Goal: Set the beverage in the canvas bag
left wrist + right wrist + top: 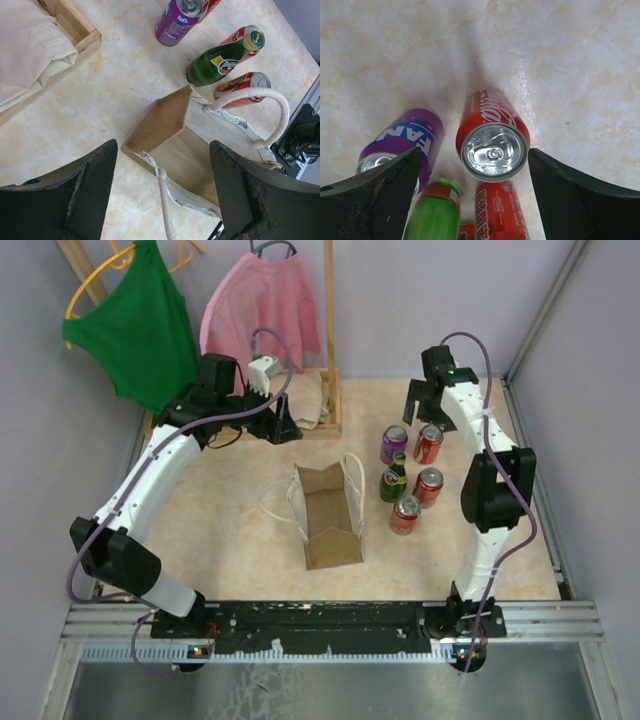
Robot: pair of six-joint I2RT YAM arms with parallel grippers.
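The far red Coke can is still below the open fingers of my right gripper, so my right gripper needs to lower them around the can's upper sides and close.
The tan canvas bag [330,520] stands open in the middle of the table, with white cord handles [272,107] on both sides. It also shows in the left wrist view [165,120]. My left gripper [285,430] is open and empty, above and behind the bag's far end [164,165]. To the bag's right stand a purple Fanta can [394,444], a red Coke can [428,443], a green bottle [393,481] and two more red cans. My right gripper [425,412] is open above the far red Coke can [492,142], one finger on each side [475,157], not touching it.
A folded beige cloth [305,400] lies in a wooden rack base [75,25] at the back, with a green top [140,325] and a pink top [262,305] hanging above. Grey walls close in the back and right. Bare table lies left of the bag.
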